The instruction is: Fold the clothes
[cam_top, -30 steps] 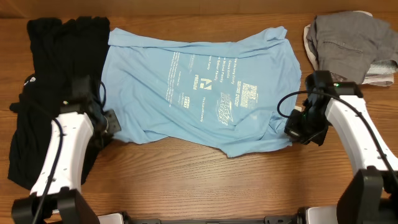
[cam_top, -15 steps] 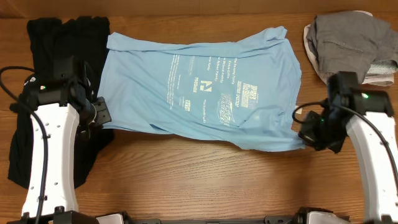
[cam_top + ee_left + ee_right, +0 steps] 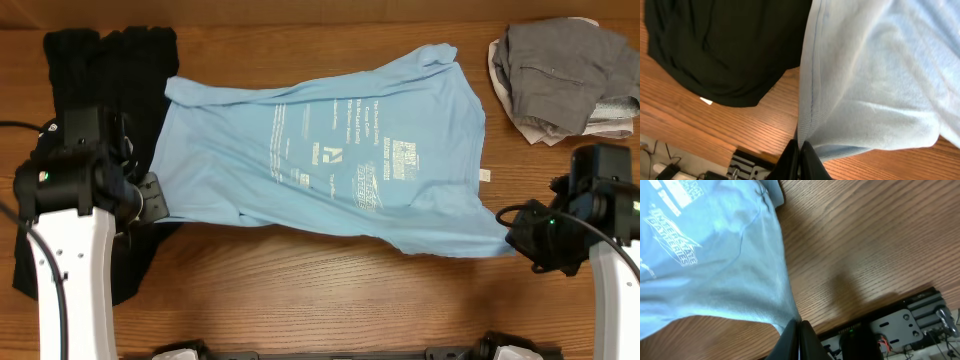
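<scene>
The unfolded shirt's edge past the white tag (image 3: pixel 474 120) is outward of my right gripper. My right gripper should next carry the corner it is holding outward onto that edge and let go.
A light blue T-shirt (image 3: pixel 330 160) with white print lies spread across the middle of the wooden table. My left gripper (image 3: pixel 152 198) is shut on the shirt's lower left hem corner, seen in the left wrist view (image 3: pixel 800 147) with the blue cloth (image 3: pixel 870 75) rising from the jaws. My right gripper (image 3: pixel 518 243) is shut on the shirt's lower right corner, seen in the right wrist view (image 3: pixel 799 326) with the printed cloth (image 3: pixel 715 255) above it. Both corners are held taut and pulled toward the table's front.
Black clothes (image 3: pixel 95 80) lie piled at the left, partly under the blue shirt and my left arm; they show in the left wrist view (image 3: pixel 725 45). A grey and white pile of clothes (image 3: pixel 565 75) sits at the back right. Bare wood (image 3: pixel 330 290) lies along the front.
Both grippers have pulled the blue shirt's lower corners outward and toward the front. The shirt's front edge has been raised off the table. The left gripper moved the farthest, mostly upward.
</scene>
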